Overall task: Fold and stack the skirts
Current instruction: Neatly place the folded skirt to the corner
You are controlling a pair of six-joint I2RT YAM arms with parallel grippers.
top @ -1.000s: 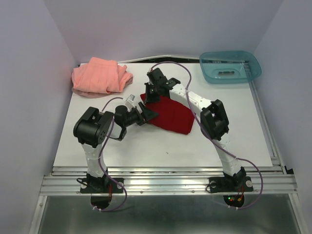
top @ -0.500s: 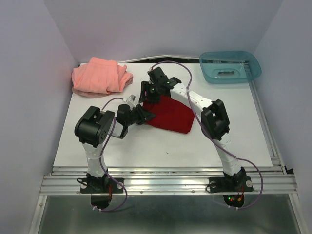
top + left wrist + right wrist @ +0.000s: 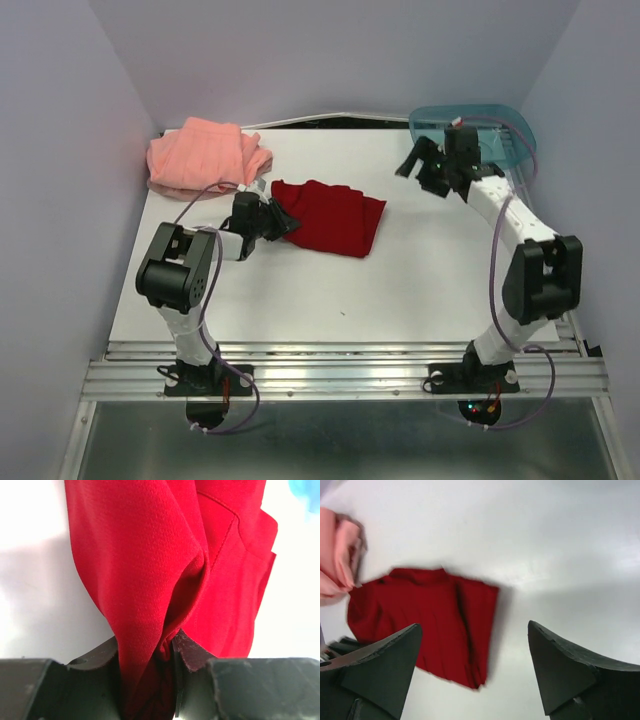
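Note:
My left gripper lifts next, moves over the salmon-pink skirt (image 3: pixel 205 155), lowers and releases, since the salmon-pink skirt lies outward and to the gripper's left in the top view.
The deep red skirt (image 3: pixel 330 215) lies folded near the middle of the white table (image 3: pixel 400 290). My left gripper (image 3: pixel 280 222) is shut on its left edge; in the left wrist view the red cloth (image 3: pixel 150 570) bunches between the two black fingers (image 3: pixel 192 655). The salmon-pink skirt (image 3: pixel 205 155) sits rumpled at the back left corner, untouched. My right gripper (image 3: pixel 425 165) hangs open above the table at the back right, well clear of the red skirt (image 3: pixel 435 620), with nothing between its fingertips (image 3: pixel 555 665).
A translucent teal tray (image 3: pixel 500 125) stands at the back right corner, just behind the right arm. Pale walls close the table on the left, back and right. A metal rail runs along the near edge (image 3: pixel 340 375).
The right gripper let go of the red skirt, opened and swung away to the back right. The left gripper shut on the skirt's left edge and dragged it leftward and back.

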